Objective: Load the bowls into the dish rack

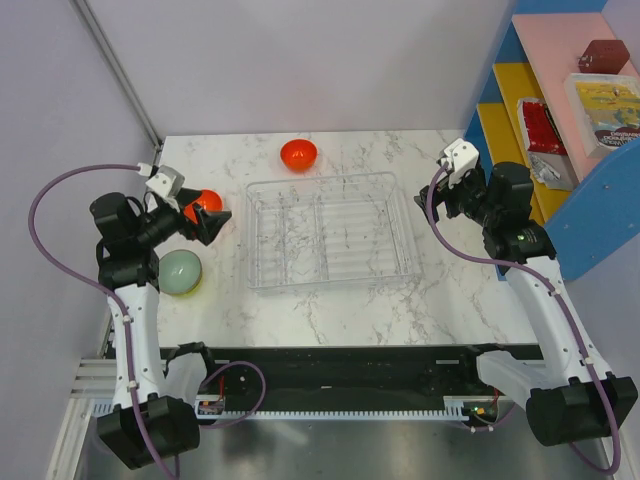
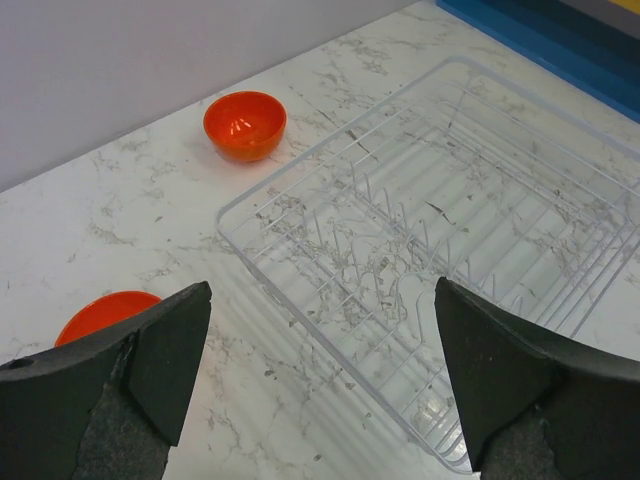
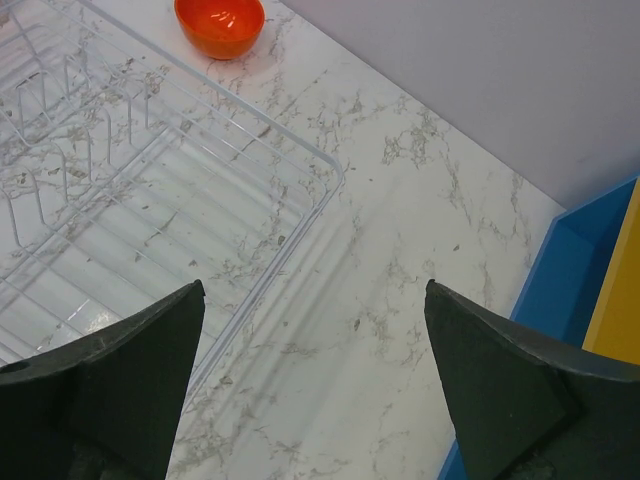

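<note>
My left gripper moves back and down onto the rim side of the pale green bowl farthest from the rack next. This is because the bowl sits below, nearer my base.
The clear plastic dish rack lies in the middle of the marble table, with nothing in it. It also shows in the left wrist view and the right wrist view. One orange bowl sits behind the rack, seen also from the left wrist and the right wrist. A second orange bowl lies under my left gripper, with its rim in the left wrist view. A pale green bowl sits near the left edge. My left gripper is open and empty. My right gripper is open and empty, right of the rack.
A blue, yellow and pink shelf unit with packaged goods stands at the table's right side; its blue edge shows in the right wrist view. A wall runs behind the table. A black rail lines the near edge.
</note>
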